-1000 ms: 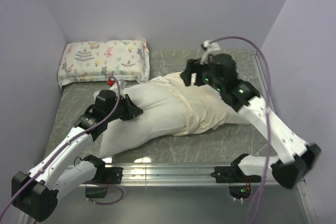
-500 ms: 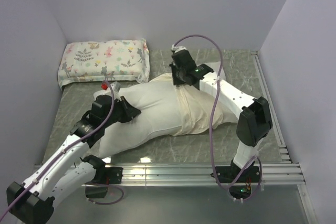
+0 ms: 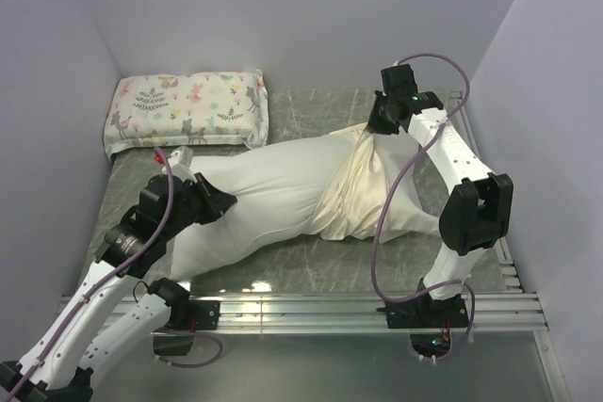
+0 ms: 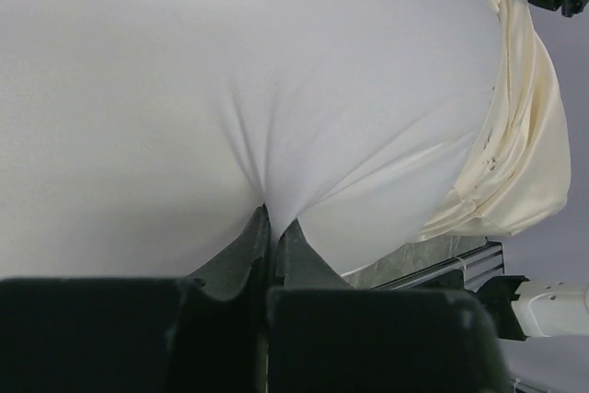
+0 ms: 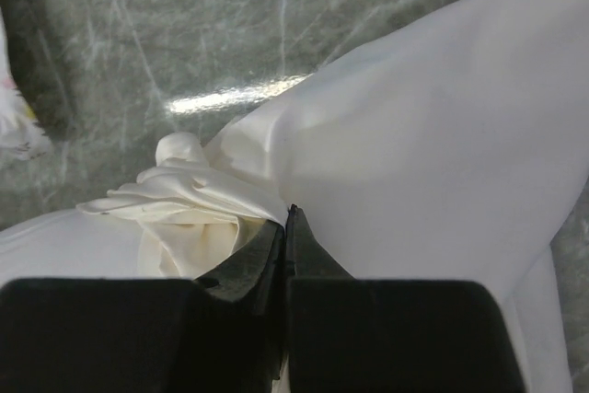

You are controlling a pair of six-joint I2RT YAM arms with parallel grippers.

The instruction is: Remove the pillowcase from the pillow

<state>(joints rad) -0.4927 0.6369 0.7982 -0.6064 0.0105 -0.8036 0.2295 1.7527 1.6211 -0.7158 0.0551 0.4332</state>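
The left gripper eases slightly down next and opens its fingers to let go of the pinched white pillow, as the pillow's bare part (image 3: 247, 208) (image 4: 274, 183) lies right below it.
The white pillow (image 3: 273, 195) lies diagonally across the table, its left part bare. The cream pillowcase (image 3: 377, 185) is bunched over its right end. My left gripper (image 3: 223, 201) is shut on a pinch of the pillow's white cover, with the fabric pulled taut from the closed fingertips (image 4: 270, 215). The pillowcase (image 4: 525, 135) shows at the right of that view. My right gripper (image 3: 373, 127) is at the far edge of the pillowcase. It is shut (image 5: 287, 215) on a gathered fold of the pillowcase (image 5: 184, 200).
A smaller floral-printed pillow (image 3: 188, 110) lies at the back left against the wall. Lilac walls close in the left, back and right sides. A metal rail (image 3: 311, 308) runs along the near edge, by the arm bases. The table top (image 3: 311, 105) is marbled grey-green.
My right gripper closed on the pillowcase's edge and pulled it back and to the right. The left gripper drew the pillow left and nearer, so more white pillow is bare.
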